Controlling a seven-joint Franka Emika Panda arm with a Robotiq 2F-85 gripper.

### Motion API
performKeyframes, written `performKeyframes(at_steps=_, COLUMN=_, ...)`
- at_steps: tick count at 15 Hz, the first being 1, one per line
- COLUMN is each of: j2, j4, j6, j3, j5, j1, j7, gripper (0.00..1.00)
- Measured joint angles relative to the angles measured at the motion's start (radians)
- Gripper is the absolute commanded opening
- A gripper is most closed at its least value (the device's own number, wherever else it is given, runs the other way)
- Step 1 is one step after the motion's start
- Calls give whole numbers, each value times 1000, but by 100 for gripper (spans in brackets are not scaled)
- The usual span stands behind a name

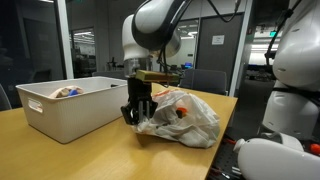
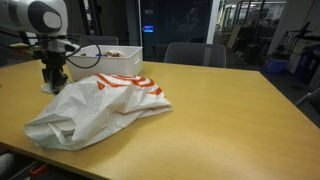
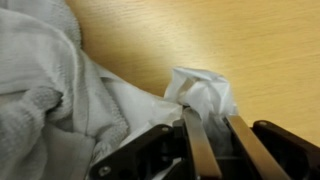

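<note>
Next I should lift the bunched tip in my gripper over the bag's crumpled middle (image 2: 98, 100), then let go, as the bag's rest lies slumped on the table.
A crumpled white plastic bag with orange print (image 1: 188, 118) lies on the wooden table (image 1: 110, 155); it also shows in the other exterior view (image 2: 100, 112). My gripper (image 1: 138, 112) points straight down at the bag's end nearest the white bin (image 1: 55, 118), and shows in both exterior views (image 2: 52, 84). In the wrist view the fingers (image 3: 214, 122) are closed on a bunched tip of the bag (image 3: 205, 92). The rest of the bag spreads to the left (image 3: 50, 90).
The white bin (image 2: 122, 62) holds a few small items, one orange-brown (image 1: 68, 92). Office chairs (image 2: 192, 52) stand behind the table. A white robot body (image 1: 292, 80) stands by the table edge. Bare wood (image 2: 230, 110) lies beyond the bag.
</note>
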Motion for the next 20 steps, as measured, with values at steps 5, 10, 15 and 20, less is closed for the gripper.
performKeyframes(at_steps=5, j2=-247, j4=-27, j6=-33, j3=-174, j5=-93, j1=158, j7=29, gripper=1)
performKeyframes(at_steps=10, j2=-398, j4=-77, j6=-31, j3=-229, j5=-328, j1=205, j7=150, gripper=1)
performKeyframes(at_steps=15, j2=-517, j4=-92, j6=-32, j3=-228, j5=-520, j1=205, j7=296, gripper=1)
performKeyframes(at_steps=20, j2=-633, j4=-95, j6=-32, j3=-214, j5=-676, j1=200, j7=433, gripper=1)
